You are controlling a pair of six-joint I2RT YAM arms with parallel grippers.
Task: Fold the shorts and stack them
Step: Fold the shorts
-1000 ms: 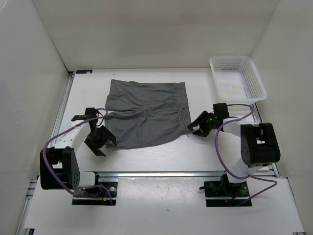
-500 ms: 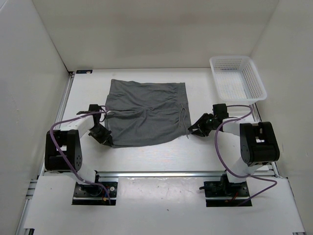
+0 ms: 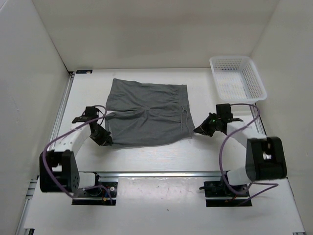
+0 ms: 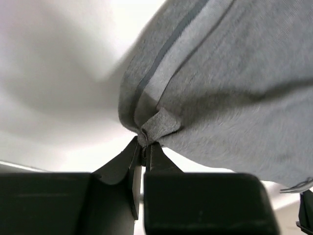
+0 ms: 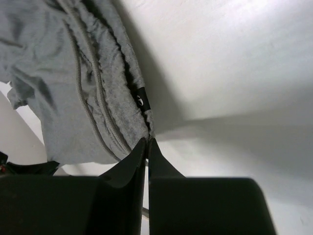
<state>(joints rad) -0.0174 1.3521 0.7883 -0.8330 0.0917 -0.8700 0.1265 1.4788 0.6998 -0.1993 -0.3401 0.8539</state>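
The legs of the shorts lie unfolded side by side, so my left gripper will next go up, move outward and release the near leg's hem from the air above the far leg [image 3: 116,82].
The grey shorts [image 3: 146,112] lie spread flat in the middle of the table, waistband and drawstring to the right, leg hems to the left. My left gripper [image 3: 105,139] is shut on the near left hem corner; in the left wrist view the fingertips [image 4: 145,145] pinch a small fold of the shorts [image 4: 220,93]. At the near right corner, my right gripper [image 3: 196,130] is shut on the waistband edge. The right wrist view shows its tips [image 5: 147,142] closed on the gathered band of the shorts [image 5: 73,93], just below a small black tag.
A white mesh basket [image 3: 256,81] stands at the far right corner, beyond the right arm. White walls close in the table on the left, back and right. Both arm bases sit on the rail at the near edge.
Both grippers have closed on the near corners of the shorts. The left one slid in under the hem corner, and the right one moved slightly right, pulling the cloth a little.
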